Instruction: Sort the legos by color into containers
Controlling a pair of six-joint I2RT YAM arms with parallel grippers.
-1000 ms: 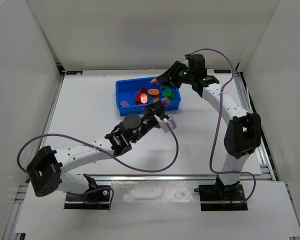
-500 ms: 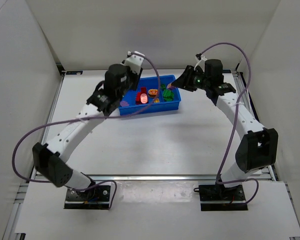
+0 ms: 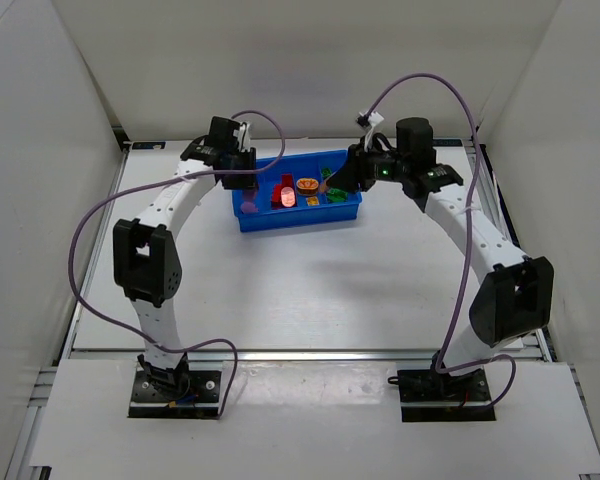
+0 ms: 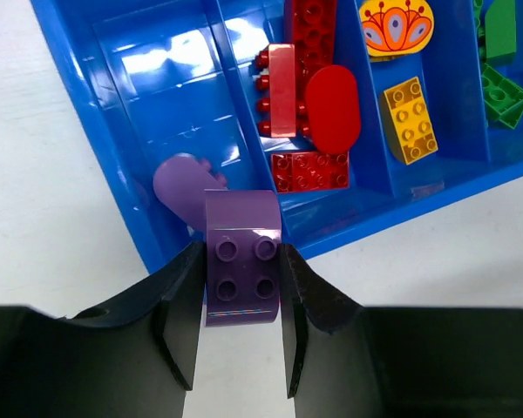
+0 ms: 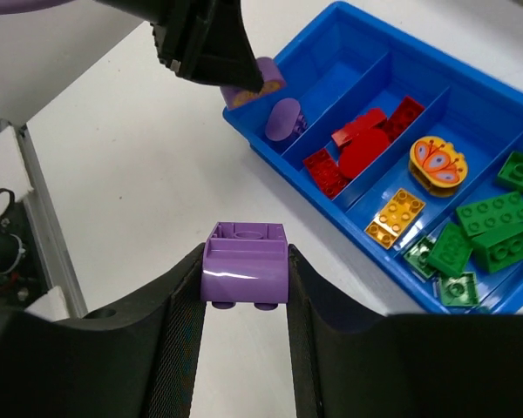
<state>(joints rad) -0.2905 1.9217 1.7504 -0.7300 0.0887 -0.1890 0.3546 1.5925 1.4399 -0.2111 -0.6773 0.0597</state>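
Observation:
My right gripper will next go left in the top view, then down over the purple oval's compartment (image 3: 263, 175) (image 5: 321, 83) to let go of its brick, because their colors match.
The blue tray (image 3: 300, 217) has four compartments. In the left wrist view its left compartment (image 4: 157, 96) holds a purple oval (image 4: 181, 181); then come red bricks (image 4: 309, 113), a yellow brick (image 4: 408, 117) and green bricks (image 4: 501, 61). My left gripper (image 4: 241, 257) is shut on a purple studded brick (image 4: 241, 292) above the tray's left near corner; it also shows in the top view (image 3: 242, 180). My right gripper (image 5: 244, 261) is shut on a second purple brick (image 5: 244, 277), held over the white table beside the tray (image 5: 331, 96); in the top view it (image 3: 332, 183) hovers at the tray's right part.
In the right wrist view the left gripper (image 5: 205, 43) with its purple brick (image 5: 257, 77) hangs over the tray's left end. An orange butterfly oval (image 5: 438, 161) lies in the third compartment. White walls enclose the table; a metal rail (image 5: 35, 226) runs along its side.
My left arm moved left and down to the tray's left end. My right gripper shifted slightly right over the tray's right part.

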